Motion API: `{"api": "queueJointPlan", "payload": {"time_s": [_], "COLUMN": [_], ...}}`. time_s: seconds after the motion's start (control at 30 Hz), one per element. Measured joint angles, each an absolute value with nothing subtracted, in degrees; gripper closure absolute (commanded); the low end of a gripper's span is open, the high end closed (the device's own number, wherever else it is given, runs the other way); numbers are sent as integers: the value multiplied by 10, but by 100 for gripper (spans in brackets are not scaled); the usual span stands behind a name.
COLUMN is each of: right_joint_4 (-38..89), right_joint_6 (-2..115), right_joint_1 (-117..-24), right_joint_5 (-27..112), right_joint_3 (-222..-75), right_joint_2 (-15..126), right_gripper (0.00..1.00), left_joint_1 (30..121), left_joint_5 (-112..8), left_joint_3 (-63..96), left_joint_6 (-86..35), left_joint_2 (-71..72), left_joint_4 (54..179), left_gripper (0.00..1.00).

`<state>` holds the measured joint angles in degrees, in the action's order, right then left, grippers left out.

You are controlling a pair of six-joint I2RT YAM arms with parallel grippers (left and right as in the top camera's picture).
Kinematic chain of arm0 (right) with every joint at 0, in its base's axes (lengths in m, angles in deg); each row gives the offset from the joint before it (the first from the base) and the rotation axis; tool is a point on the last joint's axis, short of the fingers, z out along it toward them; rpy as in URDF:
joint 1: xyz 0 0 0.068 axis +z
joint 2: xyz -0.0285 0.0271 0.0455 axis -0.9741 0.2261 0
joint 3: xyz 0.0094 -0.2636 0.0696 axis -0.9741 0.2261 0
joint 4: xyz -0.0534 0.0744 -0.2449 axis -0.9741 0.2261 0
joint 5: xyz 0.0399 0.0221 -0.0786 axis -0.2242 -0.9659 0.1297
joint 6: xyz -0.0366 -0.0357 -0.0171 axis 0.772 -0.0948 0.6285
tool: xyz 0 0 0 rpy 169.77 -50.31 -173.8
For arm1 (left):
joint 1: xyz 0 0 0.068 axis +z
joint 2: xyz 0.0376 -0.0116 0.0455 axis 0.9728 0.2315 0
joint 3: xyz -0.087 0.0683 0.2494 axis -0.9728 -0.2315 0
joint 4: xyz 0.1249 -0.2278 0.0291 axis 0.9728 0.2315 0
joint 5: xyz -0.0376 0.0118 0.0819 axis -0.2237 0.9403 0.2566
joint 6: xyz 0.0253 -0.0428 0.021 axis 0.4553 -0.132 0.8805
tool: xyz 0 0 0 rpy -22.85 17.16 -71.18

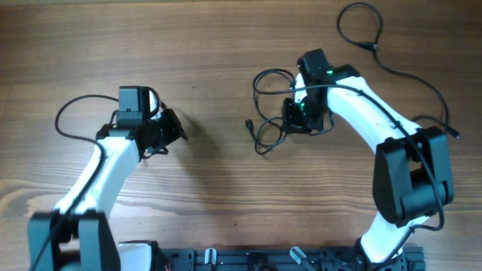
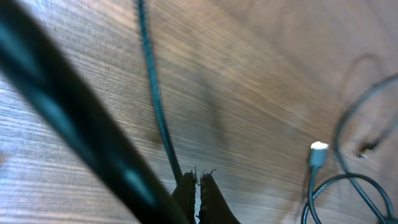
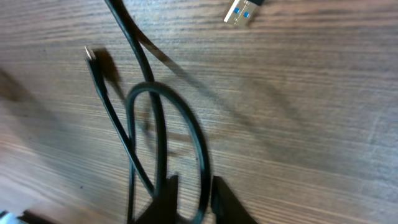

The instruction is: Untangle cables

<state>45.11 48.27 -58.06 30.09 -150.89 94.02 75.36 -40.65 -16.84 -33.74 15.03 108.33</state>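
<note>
I should next move the thin black cable in my left gripper toward the middle of the table and let it drop there, because it is clear of the tangle.
The cables [image 1: 273, 113] lie as a small tangle of thin black loops at the middle of the table. My right gripper [image 1: 295, 114] is over the tangle's right side. In the right wrist view its jaws [image 3: 194, 190] are open, with one strand of a cable loop [image 3: 199, 143] between the fingertips. A silver USB plug [image 3: 240, 12] and a small plug [image 3: 91, 55] lie on the wood. My left gripper [image 1: 172, 129] is well left of the tangle; its jaws [image 2: 198, 180] are shut. The tangle's edge and a pale plug [image 2: 318, 153] show at its far right.
A separate black cable [image 1: 361, 26] curls at the top right and runs down toward the right arm [image 1: 410, 165]. A black wire [image 1: 71, 113] loops from the left arm. A thick dark wire [image 2: 74, 124] and a thin one [image 2: 152, 93] cross the left wrist view.
</note>
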Motion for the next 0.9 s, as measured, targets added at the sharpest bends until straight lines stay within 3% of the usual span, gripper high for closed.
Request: {"api": "queueJointPlan", "payload": {"time_s": [0.13, 0.2, 0.7, 0.9], "right_joint_4": [451, 449, 408, 328], "right_joint_6": [442, 433, 397, 394], "right_joint_1": [-549, -536, -467, -467], "right_joint_5": [352, 372, 454, 495], "right_joint_3": [-1509, -1509, -1492, -1414], "right_joint_2": [940, 940, 940, 940], "right_gripper": [23, 19, 27, 40], "left_joint_1": [754, 754, 754, 754], "left_joint_5": [-406, -406, -406, -406], "left_joint_3": [-168, -168, -168, -168], "left_joint_6": [-330, -327, -325, -325], "left_joint_2": [183, 183, 183, 184], "left_joint_4": [1074, 1069, 1068, 1068], "left_gripper": [96, 96, 95, 96]}}
